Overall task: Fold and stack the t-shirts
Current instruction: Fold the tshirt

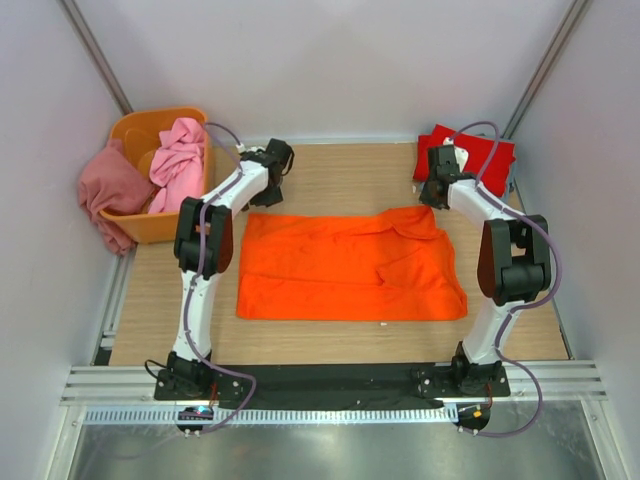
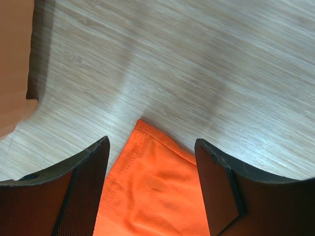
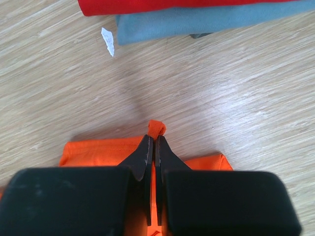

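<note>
My right gripper is pinching the t-shirt's far edge and needs to carry it back over the orange t-shirt's body [image 1: 438, 264] and release it there, since that far part still lies unfolded.
The bright orange t-shirt [image 1: 350, 265] lies spread flat in the middle of the table. In the left wrist view its far left corner [image 2: 147, 162] sits between the fingers of my left gripper [image 2: 151, 142], which is open, both pads clear of the cloth. My right gripper [image 3: 156, 136] is shut on a pinch of the orange shirt's far edge [image 3: 157, 128] near its right corner, a small roll of cloth poking out past the tips. Folded at the far right, the red t-shirt [image 1: 465, 150] rests on the grey-blue t-shirt [image 3: 197, 22].
An orange plastic tub [image 1: 150, 225] stands at the far left, with a light pink shirt [image 1: 180, 160] in it and a dusty rose shirt [image 1: 110, 190] hanging over its left side. A white scrap [image 3: 107, 40] lies by the folded pile.
</note>
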